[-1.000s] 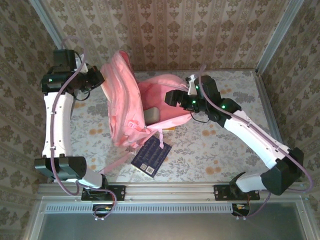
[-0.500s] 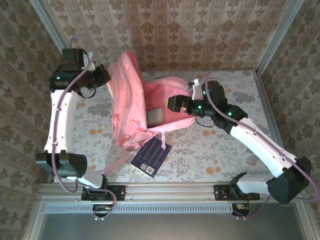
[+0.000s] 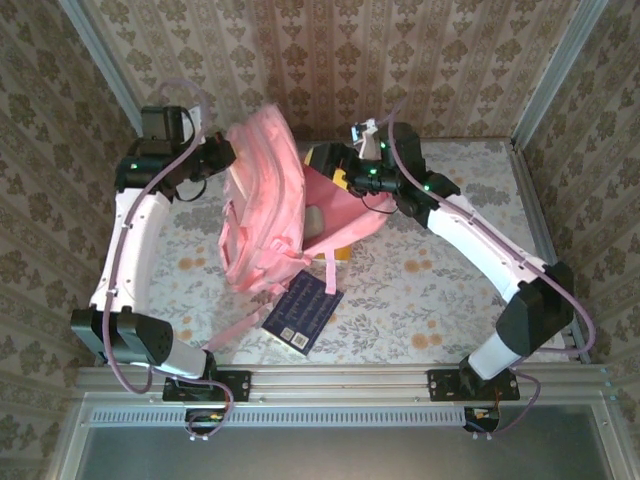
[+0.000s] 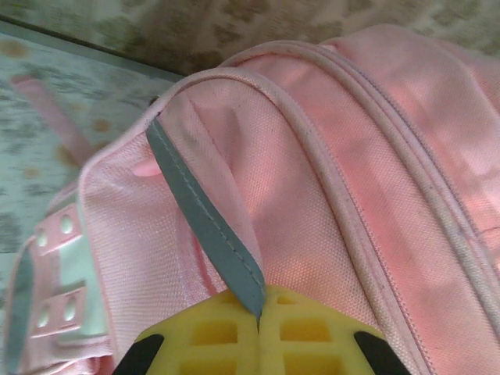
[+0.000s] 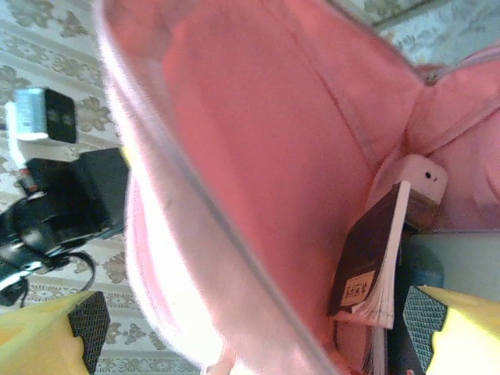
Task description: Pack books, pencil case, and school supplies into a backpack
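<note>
The left gripper draws the grey-blue loop [image 4: 205, 223] to the left next and then releases it, since bare tabletop lies on that side for the backpack to settle on.
The pink backpack [image 3: 262, 205] stands lifted at the middle of the table, its mouth gaping to the right. My left gripper [image 3: 222, 152] is shut on the grey-blue loop [image 4: 205, 223] at its top, yellow fingertips [image 4: 226, 336] pressed together. My right gripper [image 3: 326, 160] is open at the mouth, and the backpack's rim [image 5: 226, 234] runs between its wide-apart fingers [image 5: 426, 312]. Inside stand a dark book with a yellow label [image 5: 366, 266] and a small pink boxy item [image 5: 414, 181]. The sage-green pencil case [image 3: 317, 217] shows in the opening. A navy book [image 3: 303, 312] lies on the table in front.
A yellow thing [image 3: 336, 255] pokes out from under the backpack's right side. Pink straps [image 3: 232, 325] trail toward the near edge beside the navy book. Patterned walls close in the table [image 3: 440, 300] at the back and sides; bare cloth lies to the right.
My left gripper has pulled the backpack's top to the right. The right gripper has opened wider and moved left and back, up to the backpack's mouth.
</note>
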Controlling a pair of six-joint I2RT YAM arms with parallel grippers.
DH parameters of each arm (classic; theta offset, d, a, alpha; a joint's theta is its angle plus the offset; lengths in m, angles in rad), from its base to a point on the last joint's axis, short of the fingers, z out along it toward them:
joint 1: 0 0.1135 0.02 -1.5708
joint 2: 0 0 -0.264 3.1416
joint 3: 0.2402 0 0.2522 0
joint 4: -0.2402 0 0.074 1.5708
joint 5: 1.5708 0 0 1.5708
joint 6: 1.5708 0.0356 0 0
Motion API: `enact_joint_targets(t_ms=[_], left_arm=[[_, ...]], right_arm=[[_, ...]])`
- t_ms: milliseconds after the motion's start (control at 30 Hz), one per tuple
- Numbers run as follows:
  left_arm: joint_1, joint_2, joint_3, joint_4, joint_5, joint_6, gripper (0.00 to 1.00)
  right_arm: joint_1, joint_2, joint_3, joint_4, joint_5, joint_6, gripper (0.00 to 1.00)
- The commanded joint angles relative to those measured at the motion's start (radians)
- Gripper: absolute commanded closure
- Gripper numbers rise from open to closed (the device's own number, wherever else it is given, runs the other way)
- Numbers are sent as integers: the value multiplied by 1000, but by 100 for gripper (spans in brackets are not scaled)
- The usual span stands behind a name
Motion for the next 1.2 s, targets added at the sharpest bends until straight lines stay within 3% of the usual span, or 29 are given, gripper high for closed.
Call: enact_joint_targets(t_ms=[0,100,167,300,467,700,833,867,1000,1167], left_arm=[[73,-45,127,9,-287,40,100],[56,-40,242,-42,-498,164,100],[58,-40,288,-46,-572,207,100],[44,-8,362,-57,-607,279,100],[-40,52,379,-54,-587,389,100],[-46,72,237,-17,-257,395,100],[-29,78,153,22,-296,399,100],[-22,83,136,35,-317,394,97],[9,141,134,15,-299,312,55],[-38,73,51,19,-198,177,44]], right_arm=[[0,-142,36,-62,101,-64,1],[-7,-262,-9,-144,167,-146,1],[-10,-332,-61,-146,169,-189,1],[-19,-403,-135,-208,140,-240,1],[-19,-437,-242,-302,134,-293,1],[-13,-421,-396,-386,125,-341,3],[5,-424,-482,-358,123,-337,4],[11,-423,-497,-346,120,-334,4],[67,-377,-539,-329,157,-340,5],[127,-278,-544,-330,198,-361,6]])
